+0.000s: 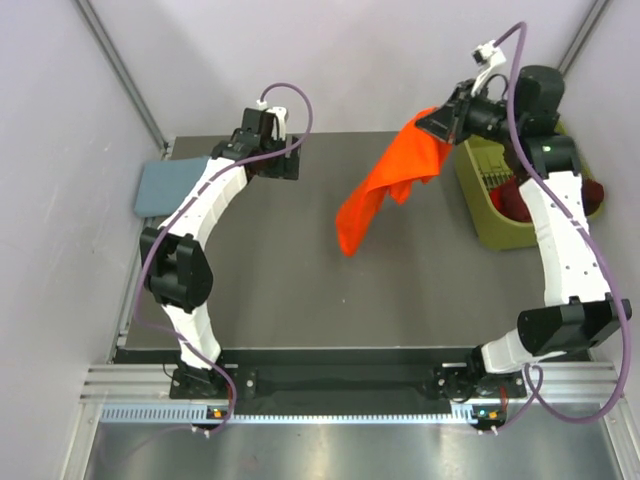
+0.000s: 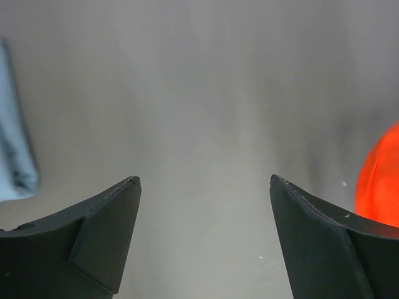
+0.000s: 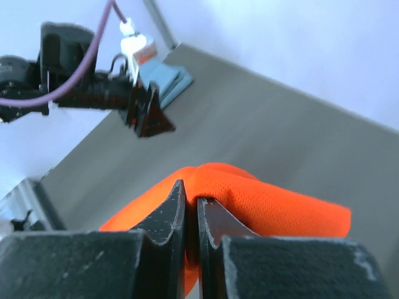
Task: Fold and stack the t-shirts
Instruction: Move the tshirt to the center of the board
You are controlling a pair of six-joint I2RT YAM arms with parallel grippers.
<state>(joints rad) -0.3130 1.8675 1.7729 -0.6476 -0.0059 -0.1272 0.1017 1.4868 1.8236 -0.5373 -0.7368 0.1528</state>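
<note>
My left gripper should swing back toward the orange t-shirt's lowest tip [image 1: 350, 238] [image 2: 379, 187], because that tip hangs nearer the base and to the gripper's right in the top view.
The bright orange t-shirt [image 1: 385, 185] hangs in the air over the table's back right, pinched at its top by my right gripper [image 1: 432, 124], which is shut on it; in the right wrist view the cloth [image 3: 274, 202] bulges round the closed tips [image 3: 191, 194]. A grey-blue t-shirt [image 1: 165, 186] lies folded at the table's far left edge, and its edge shows in the left wrist view [image 2: 14, 149]. A dark maroon t-shirt [image 1: 520, 197] lies in the bin. My left gripper [image 1: 292, 158] hovers open and empty near the table's back, right of the grey-blue shirt; the wrist view shows bare table between its tips [image 2: 206, 180].
An olive-green plastic bin [image 1: 482, 205] stands at the back right, under the right arm. Pale walls enclose the dark table [image 1: 300, 290] on the left, back and right. The orange cloth's lowest tip hangs over the table's middle.
</note>
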